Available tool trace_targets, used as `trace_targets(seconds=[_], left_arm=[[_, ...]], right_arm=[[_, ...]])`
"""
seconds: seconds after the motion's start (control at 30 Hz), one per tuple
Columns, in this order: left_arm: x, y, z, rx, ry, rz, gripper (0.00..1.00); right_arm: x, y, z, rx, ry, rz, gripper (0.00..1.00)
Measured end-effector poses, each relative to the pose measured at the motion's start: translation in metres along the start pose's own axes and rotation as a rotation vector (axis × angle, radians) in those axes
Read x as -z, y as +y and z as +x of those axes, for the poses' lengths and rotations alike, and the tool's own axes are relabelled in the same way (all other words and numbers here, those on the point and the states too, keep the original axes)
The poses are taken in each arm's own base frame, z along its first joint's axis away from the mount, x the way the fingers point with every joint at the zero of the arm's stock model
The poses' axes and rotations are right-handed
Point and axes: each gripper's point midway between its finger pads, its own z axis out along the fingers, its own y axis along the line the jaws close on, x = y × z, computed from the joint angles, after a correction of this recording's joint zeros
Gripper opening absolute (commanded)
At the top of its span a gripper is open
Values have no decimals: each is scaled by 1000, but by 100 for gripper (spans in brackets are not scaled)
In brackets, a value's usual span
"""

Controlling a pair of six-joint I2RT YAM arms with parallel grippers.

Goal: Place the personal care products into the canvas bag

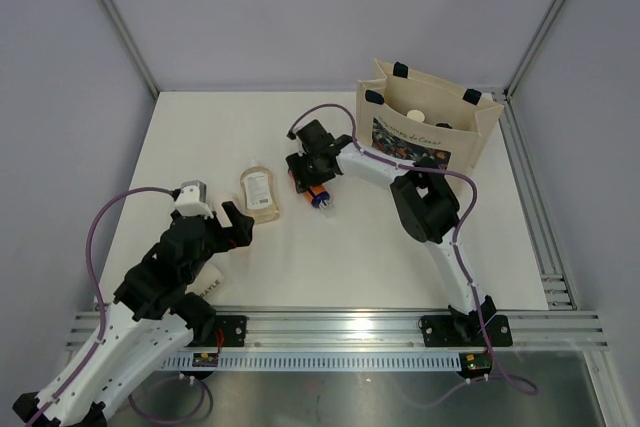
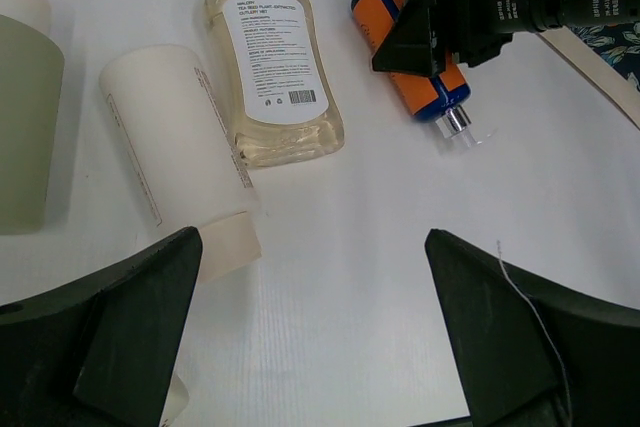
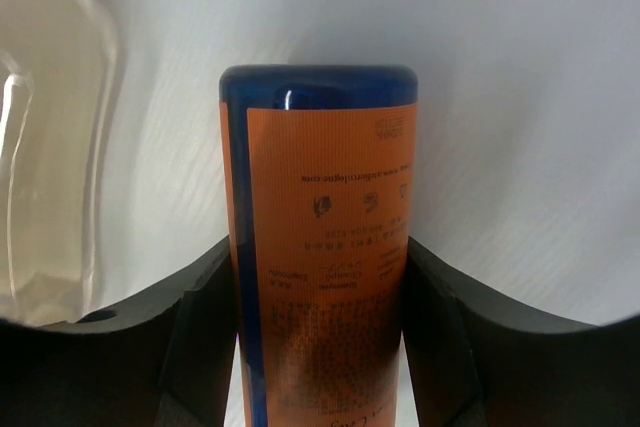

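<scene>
The robot's right hand needs to raise the orange tube [image 1: 319,191] next, swing it over the canvas bag's open top [image 1: 434,114] and lower it inside to release it, because the canvas bag's sides stand tall.
The orange tube [image 1: 319,191] with blue ends is just above the white table, and my right gripper [image 1: 311,176] is shut on it; both fingers press its sides in the right wrist view [image 3: 318,257]. A clear yellowish bottle [image 1: 259,194] lies flat just left of the tube. My left gripper [image 2: 313,287] hangs open over bare table, below the yellowish bottle [image 2: 275,67]. A cream-white tube [image 2: 175,147] and a grey-green bottle [image 2: 25,127] lie to its left. The canvas bag [image 1: 478,132] stands open at the back right with a white-capped product [image 1: 416,115] inside.
The table's back and side edges meet grey walls. An aluminium rail [image 1: 340,327] carrying both arm bases runs along the near edge. Purple cables loop from each arm. The right arm's elbow [image 1: 428,207] stands in front of the bag.
</scene>
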Motion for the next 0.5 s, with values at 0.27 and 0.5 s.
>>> trace_targets(seconds=[0.27, 0.5], left_arm=[[0, -1, 0, 1, 0, 5, 99], [3, -2, -3, 10, -18, 19, 99]], right_arm=[[48, 37, 36, 269, 140, -347, 0], [112, 49, 8, 380, 24, -493, 0]])
